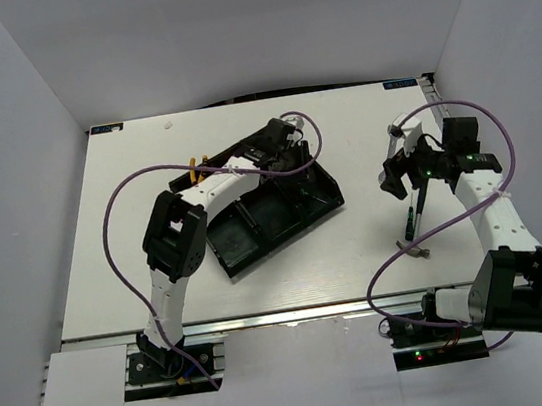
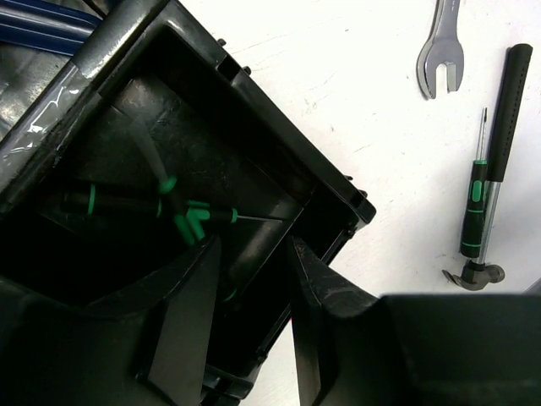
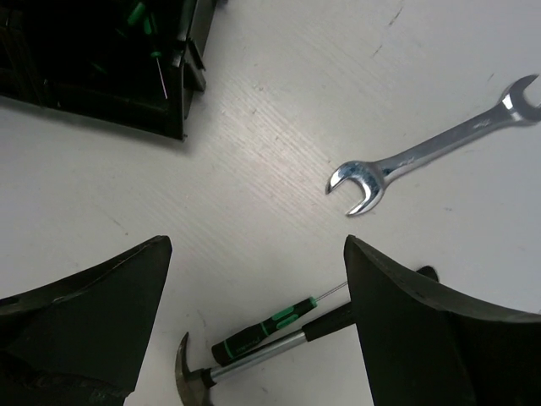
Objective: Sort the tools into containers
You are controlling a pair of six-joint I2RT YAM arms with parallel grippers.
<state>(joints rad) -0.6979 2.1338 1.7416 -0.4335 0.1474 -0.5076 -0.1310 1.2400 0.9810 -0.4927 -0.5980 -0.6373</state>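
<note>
I will move my right gripper down and back next, and turn it until its fingers are on both sides of the screwdriver's green-black handle (image 1: 410, 225) (image 3: 267, 330). That handle lies at a slant across the gap between them.
The black tray (image 1: 258, 250) lies at an angle mid-table. My left gripper (image 1: 296, 162) hangs over its far right compartment (image 2: 254, 182); in the left wrist view the left gripper (image 2: 254, 283) is open with nothing between the jaws. Green-black tools (image 2: 182, 211) lie in that compartment, one of them blurred. My right gripper (image 3: 258, 245) is wide open above the table. Beneath it lie a green-black screwdriver (image 3: 262, 330) and a hammer (image 3: 262, 355). A silver wrench (image 3: 431, 152) lies beyond them.
Yellow-handled pliers (image 1: 197, 165) lie in the tray's far left compartment. The hammer (image 1: 416, 243) and the wrench (image 1: 395, 130) lie right of the tray near my right gripper (image 1: 396, 180). White walls enclose the table on three sides.
</note>
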